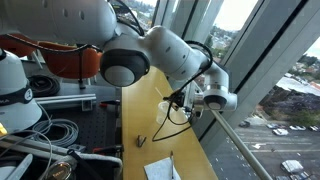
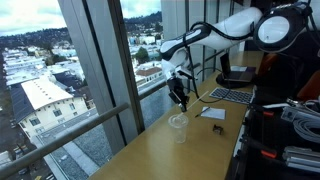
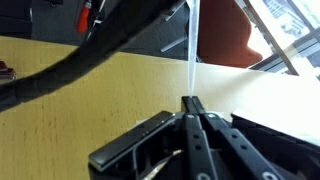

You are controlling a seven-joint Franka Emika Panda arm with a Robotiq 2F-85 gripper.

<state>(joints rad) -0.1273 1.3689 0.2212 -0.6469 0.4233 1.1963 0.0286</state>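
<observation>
Next, my gripper lowers slightly toward the opening of the clear plastic cup and releases the straw, since the cup's rim lies just below my gripper.
My gripper is shut, with its two black fingers pressed together on a thin clear straw that sticks out beyond the tips. In an exterior view the gripper points down over the wooden table, right above a clear plastic cup standing near the window edge. In an exterior view the gripper hangs over the table beside the window rail. The straw shows as a thin pale line in both exterior views.
A small black clip and a white paper lie on the table past the cup; they also show in an exterior view, clip and paper. A laptop sits further back. Glass windows run along the table's edge.
</observation>
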